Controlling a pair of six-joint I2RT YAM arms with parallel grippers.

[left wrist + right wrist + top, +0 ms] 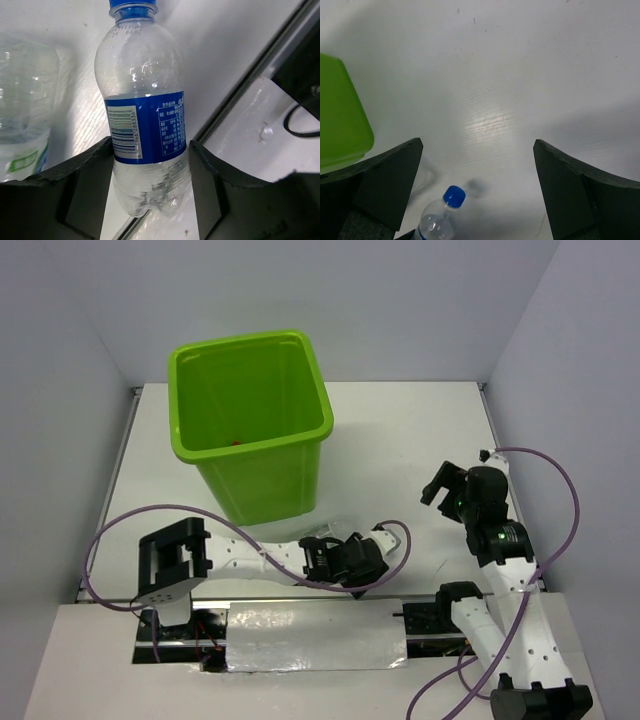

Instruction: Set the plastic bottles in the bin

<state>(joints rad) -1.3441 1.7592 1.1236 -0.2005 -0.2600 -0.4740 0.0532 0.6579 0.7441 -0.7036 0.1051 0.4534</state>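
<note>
My left gripper needs to rise outward next, over the bin's opening [255, 392], and release the low-held blue-capped bottle there, as the bin's rim is well above it.
A clear plastic bottle [142, 90] with a blue label and blue cap sits between the fingers of my left gripper [150, 146], which is shut on its lower body. This happens low over the table's near edge, where the left gripper [320, 552] reaches right from its base. A second clear bottle [22, 125] with a pale green label lies just left of it. The lime-green bin [250, 420] stands upright at the back left. My right gripper [447, 483] hovers open at the right, and its wrist view shows the blue-capped bottle [442, 217] below the gripper [477, 150] and the bin's wall [340, 120].
A metal rail and a foil-covered strip [315, 635] run along the table's near edge beside the held bottle. Purple cables [120, 530] loop around both arm bases. White walls enclose the table on three sides. A small red speck [235, 443] lies inside the bin.
</note>
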